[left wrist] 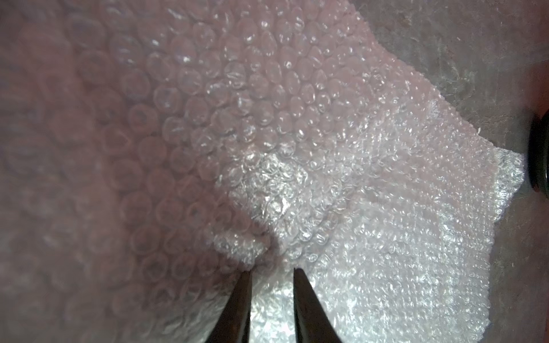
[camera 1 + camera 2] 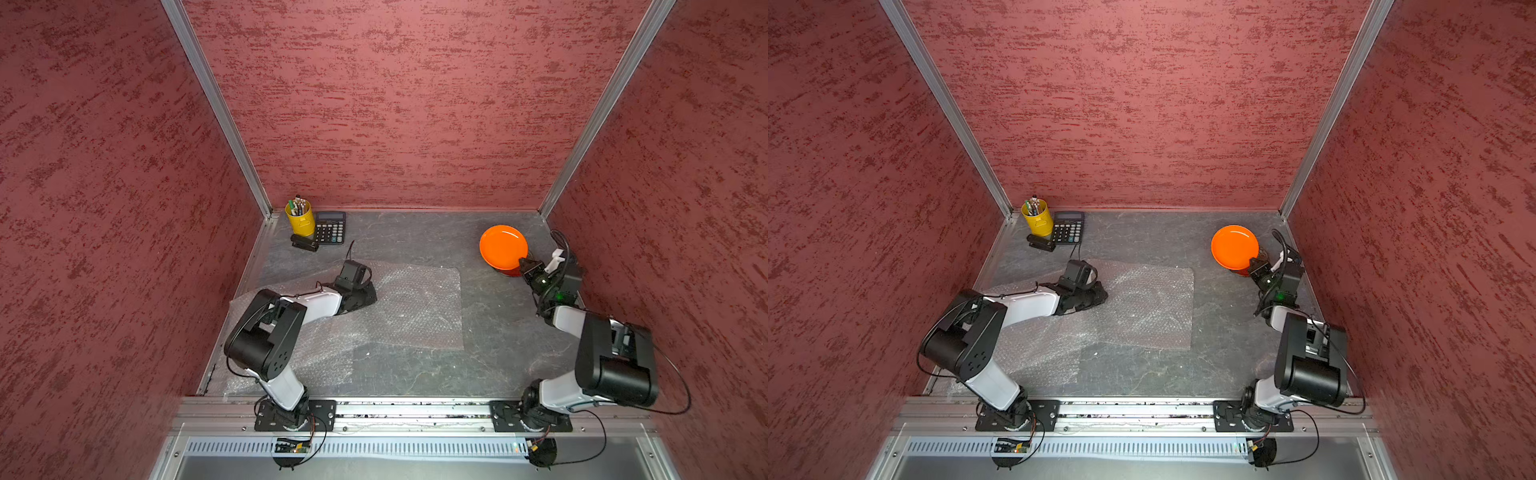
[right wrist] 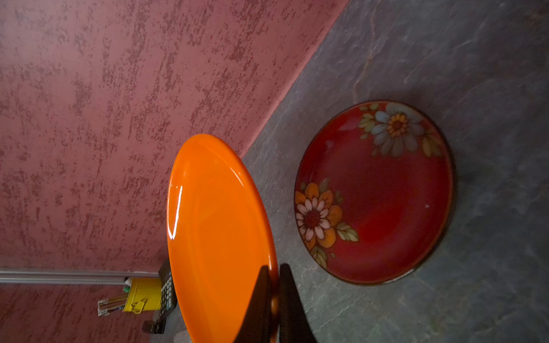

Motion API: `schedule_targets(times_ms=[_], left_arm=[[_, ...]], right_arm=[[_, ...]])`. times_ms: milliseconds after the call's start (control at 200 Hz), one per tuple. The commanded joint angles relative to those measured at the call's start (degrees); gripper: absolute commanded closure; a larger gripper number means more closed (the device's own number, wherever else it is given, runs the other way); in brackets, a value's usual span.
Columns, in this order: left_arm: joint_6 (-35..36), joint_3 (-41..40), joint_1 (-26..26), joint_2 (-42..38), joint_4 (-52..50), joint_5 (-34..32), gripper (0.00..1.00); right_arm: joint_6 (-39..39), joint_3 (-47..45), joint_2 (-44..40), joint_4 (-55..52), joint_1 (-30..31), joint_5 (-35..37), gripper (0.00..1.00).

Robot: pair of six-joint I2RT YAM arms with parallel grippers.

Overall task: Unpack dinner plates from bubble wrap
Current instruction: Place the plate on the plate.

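Observation:
The red flowered plate [image 2: 512,272] [image 3: 377,193] lies flat and empty below. Next, my right gripper brings the orange plate down onto it and lets go of the orange plate's rim.
My right gripper [image 3: 274,267] is shut on the rim of the orange dinner plate [image 3: 217,237] and holds it tilted just above the red flowered plate [image 3: 377,193], which lies flat on the table. In a top view the orange plate [image 2: 503,247] covers most of the red one [image 2: 510,272]. The bubble wrap [image 2: 415,307] lies spread mid-table. My left gripper [image 2: 368,296] rests low on it. In the left wrist view the bubble wrap [image 1: 386,178] puckers into the narrow gap between my left gripper's [image 1: 271,271] fingertips. A black curved rim [image 1: 539,160] shows beyond its corner.
A yellow pen cup [image 2: 300,218], a calculator [image 2: 330,227] and a small black stapler [image 2: 304,242] stand at the back left corner. Red walls close in three sides. The right arm's wrist sits close to the right wall.

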Motion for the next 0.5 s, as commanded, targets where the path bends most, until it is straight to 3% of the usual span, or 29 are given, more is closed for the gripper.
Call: schedule_targets(times_ms=[0, 496], left_arm=[[-0.28, -1.55, -0.09, 1.95, -3.75, -1.37, 0.73], [-0.23, -0.87, -0.27, 2.43, -4.01, -1.47, 0.73]], right_arm=[[1.8, 0.7, -0.12, 1.17, -1.07, 4.07, 1.0], [0.47, 4.63, 5.75, -0.51, -2.49, 11.26, 0.99]])
